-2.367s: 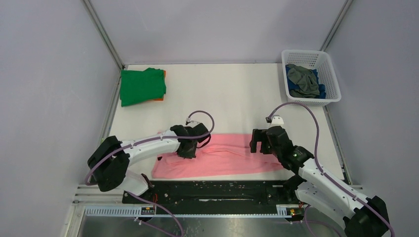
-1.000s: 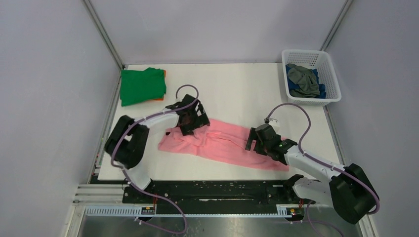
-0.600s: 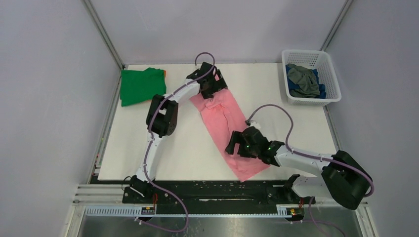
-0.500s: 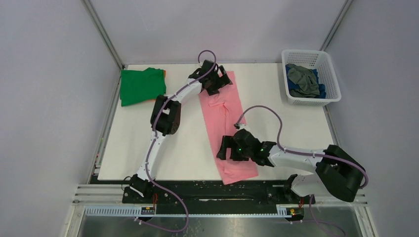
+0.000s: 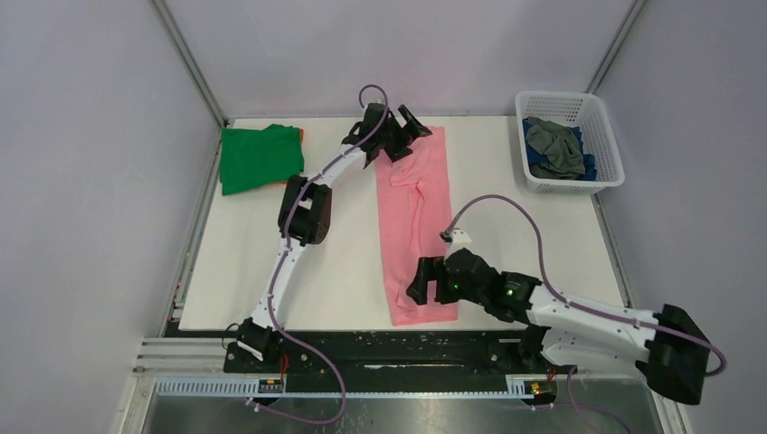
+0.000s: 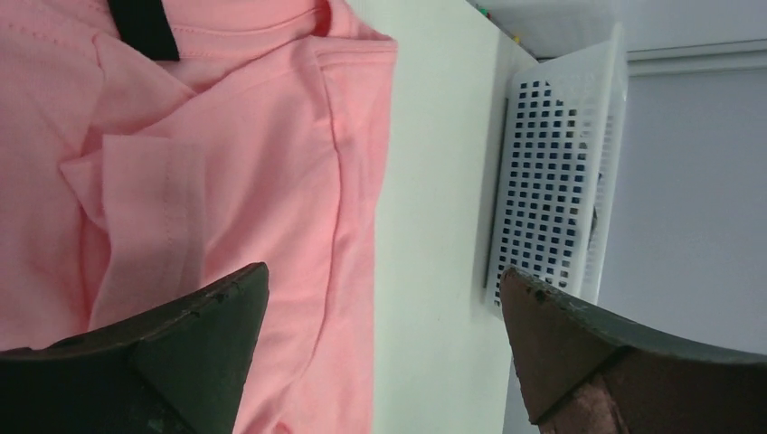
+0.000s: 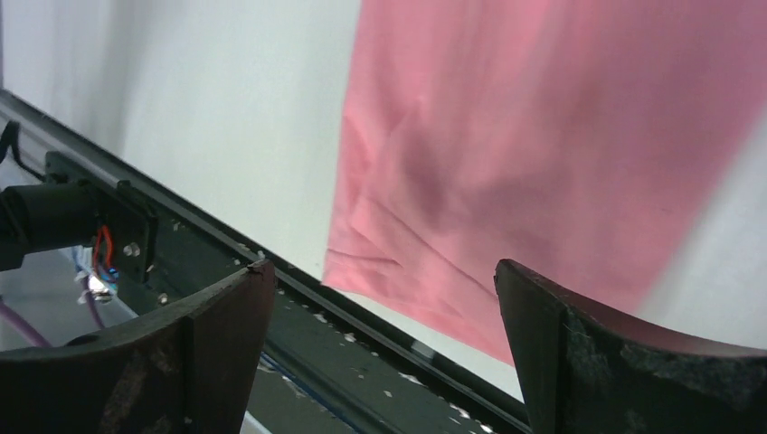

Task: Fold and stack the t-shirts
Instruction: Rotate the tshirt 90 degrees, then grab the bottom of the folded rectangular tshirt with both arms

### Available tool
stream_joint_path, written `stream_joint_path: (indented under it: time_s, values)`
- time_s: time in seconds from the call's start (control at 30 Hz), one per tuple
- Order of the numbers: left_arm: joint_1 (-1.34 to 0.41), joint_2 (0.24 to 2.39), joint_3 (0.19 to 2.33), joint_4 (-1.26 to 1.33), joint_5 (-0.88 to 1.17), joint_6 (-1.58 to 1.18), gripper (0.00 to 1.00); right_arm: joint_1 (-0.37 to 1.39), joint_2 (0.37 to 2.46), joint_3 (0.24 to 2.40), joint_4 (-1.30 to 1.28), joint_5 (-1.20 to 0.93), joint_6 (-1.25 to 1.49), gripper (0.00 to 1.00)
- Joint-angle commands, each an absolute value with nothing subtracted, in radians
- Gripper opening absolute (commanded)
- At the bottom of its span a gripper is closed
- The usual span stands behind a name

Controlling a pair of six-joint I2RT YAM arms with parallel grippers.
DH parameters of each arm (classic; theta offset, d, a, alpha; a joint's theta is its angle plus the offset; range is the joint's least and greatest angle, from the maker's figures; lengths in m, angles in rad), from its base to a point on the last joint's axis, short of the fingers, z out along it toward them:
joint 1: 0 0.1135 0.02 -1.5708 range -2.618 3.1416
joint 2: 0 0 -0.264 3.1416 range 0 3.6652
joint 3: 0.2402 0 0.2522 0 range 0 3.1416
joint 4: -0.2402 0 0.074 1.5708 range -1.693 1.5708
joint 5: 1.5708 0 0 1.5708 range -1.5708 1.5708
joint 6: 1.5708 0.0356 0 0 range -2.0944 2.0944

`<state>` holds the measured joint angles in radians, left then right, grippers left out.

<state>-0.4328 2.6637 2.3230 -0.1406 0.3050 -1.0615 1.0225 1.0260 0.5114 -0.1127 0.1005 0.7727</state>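
My left gripper should next move back along the pink t-shirt (image 5: 418,217) and go down onto the corner of its near hem farther from the basket, because that corner lies flat and uncovered.
A pink t-shirt (image 5: 418,217) lies flat as one long strip running from the far side of the table to its near edge. My left gripper (image 5: 409,134) hovers open over the shirt's far end; in the left wrist view (image 6: 382,271) the pink cloth (image 6: 208,181) lies below and left of its spread fingers. My right gripper (image 5: 423,287) stands open above the near hem (image 7: 407,289), nothing between its fingers (image 7: 382,267). A folded green t-shirt (image 5: 260,158) lies at the far left on an orange one (image 5: 299,136).
A white lattice basket (image 5: 601,113) at the far right holds a grey t-shirt (image 5: 553,145) and a blue one (image 5: 588,167); its wall (image 6: 552,172) shows in the left wrist view. The black base rail (image 7: 181,262) runs just past the table's near edge.
The pink shirt has swung from lying across the table to lying lengthwise. The left arm stretched to the far side; the right gripper shifted towards the near edge.
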Motion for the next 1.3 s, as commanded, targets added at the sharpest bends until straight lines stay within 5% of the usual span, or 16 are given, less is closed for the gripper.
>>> stream_joint_path:
  time_s: [0.0, 0.2, 0.37, 0.53, 0.87, 1.13, 1.27]
  values:
    - [-0.436, 2.475, 2.315, -0.15, 0.375, -0.957, 0.99, 1.025, 0.869, 0.447, -0.284, 0.289, 0.743, 0.99]
    - [-0.524, 1.96, 1.766, -0.368, 0.196, -0.714, 0.99, 1.022, 0.765, 0.445, -0.437, 0.395, 0.795, 1.0]
    - [-0.652, 1.531, 1.181, -0.319, 0.038, -0.724, 0.99, 1.019, 0.758, 0.439, -0.447, 0.397, 0.79, 0.99]
    - [-0.845, 1.254, 0.818, -0.325, -0.03, -0.834, 0.94, 1.019, 0.813, 0.474, -0.455, 0.319, 0.757, 0.95]
    - [-1.092, 1.294, 0.645, -0.17, 0.043, -1.006, 0.76, 1.019, 1.044, 0.522, -0.37, 0.143, 0.732, 0.78]
    - [-1.166, 1.422, 0.661, -0.204, 0.029, -1.019, 0.53, 1.019, 1.09, 0.506, -0.39, 0.212, 0.81, 0.7]
    - [-1.204, 1.428, 0.662, -0.264, -0.048, -1.032, 0.51, 1.019, 1.051, 0.466, -0.38, 0.235, 0.869, 0.63]
